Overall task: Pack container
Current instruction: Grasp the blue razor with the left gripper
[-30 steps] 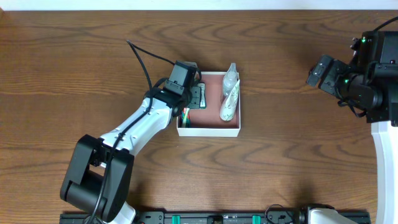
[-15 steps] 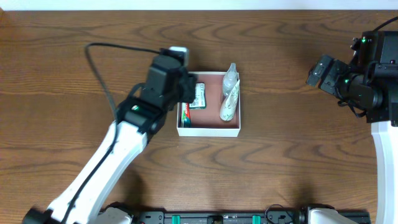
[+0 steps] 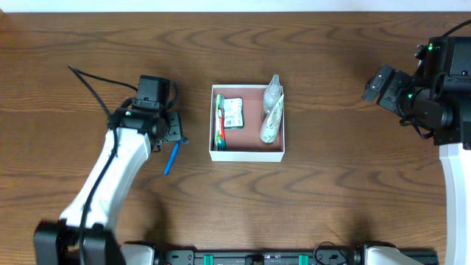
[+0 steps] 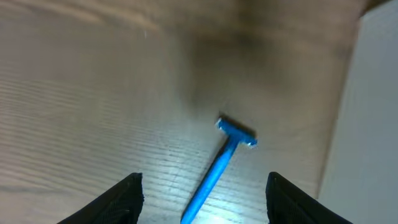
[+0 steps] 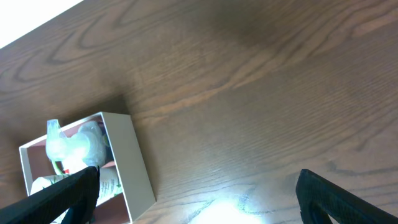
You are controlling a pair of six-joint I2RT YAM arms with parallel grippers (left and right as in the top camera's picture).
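The blue razor's slim handle (image 3: 173, 154) (image 4: 211, 177) already lies below the gap between the two fingers, so my open left gripper comes down toward the wood and onto it next.
The container (image 3: 247, 153) is a shallow white-walled square box with a reddish-brown inside at the table's middle. It holds a toothpaste tube (image 3: 220, 122), a green packet (image 3: 234, 113), a clear bottle (image 3: 272, 94) and a white tube (image 3: 270, 124). A blue razor (image 3: 171, 156) lies on the wood left of the box. My left gripper (image 3: 174, 132) is open and empty just above the razor (image 4: 222, 163), whose handle lies between the fingers in the left wrist view. My right gripper (image 3: 377, 83) is open and empty at the far right, well away from the box (image 5: 134, 163).
The box's white outer wall (image 4: 367, 112) fills the right edge of the left wrist view. Bare wooden table (image 3: 331, 191) surrounds the box. A black rail (image 3: 257, 258) runs along the front edge.
My left gripper has left the box, where it hovered over the packet, and moved left and down to the blue razor. The right arm has not moved.
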